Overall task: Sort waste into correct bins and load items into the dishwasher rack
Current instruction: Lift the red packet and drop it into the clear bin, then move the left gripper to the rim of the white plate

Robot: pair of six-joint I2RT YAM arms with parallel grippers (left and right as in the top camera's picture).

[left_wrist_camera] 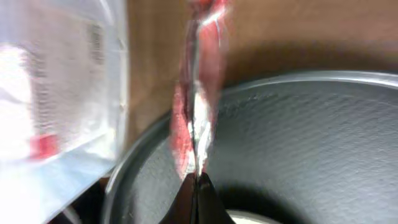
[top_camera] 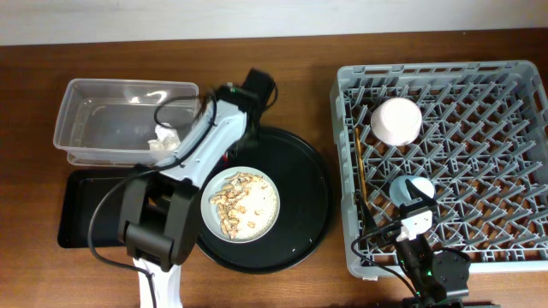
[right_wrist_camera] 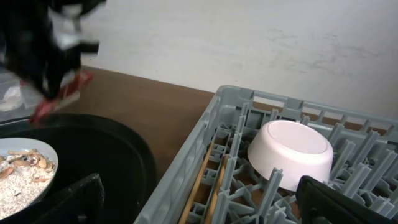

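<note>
As the tub (top_camera: 128, 115) with the tissue lies to the left of my left gripper in the overhead view, I need to carry the wrapper across and release it inside.
My left gripper (left_wrist_camera: 198, 182) is shut on the red foil wrapper (left_wrist_camera: 198, 106), which hangs blurred above the rim of the round black tray, beside the clear plastic tub (top_camera: 128, 115). The right wrist view shows the wrapper too (right_wrist_camera: 61, 98). A crumpled white tissue (top_camera: 164, 141) lies in the tub. The shallow black tray (top_camera: 86, 210) sits in front of it. The pale plate (top_camera: 257, 224) holds beige food scraps (top_camera: 233, 201). In the dishwasher rack (top_camera: 445, 248) are an upturned white bowl (top_camera: 395, 120), the light-blue cup (top_camera: 412, 188) and the chopsticks (top_camera: 360, 171). My right gripper (right_wrist_camera: 199, 205) is open and empty over the rack's front left. No carrot piece shows.
The large round black tray (top_camera: 304, 188) lies between the bins and the rack, with the plate on it. My left arm (top_camera: 193, 158) stretches from the front edge over the black tray toward the tub. Bare wooden table (top_camera: 308, 103) shows between tray and rack.
</note>
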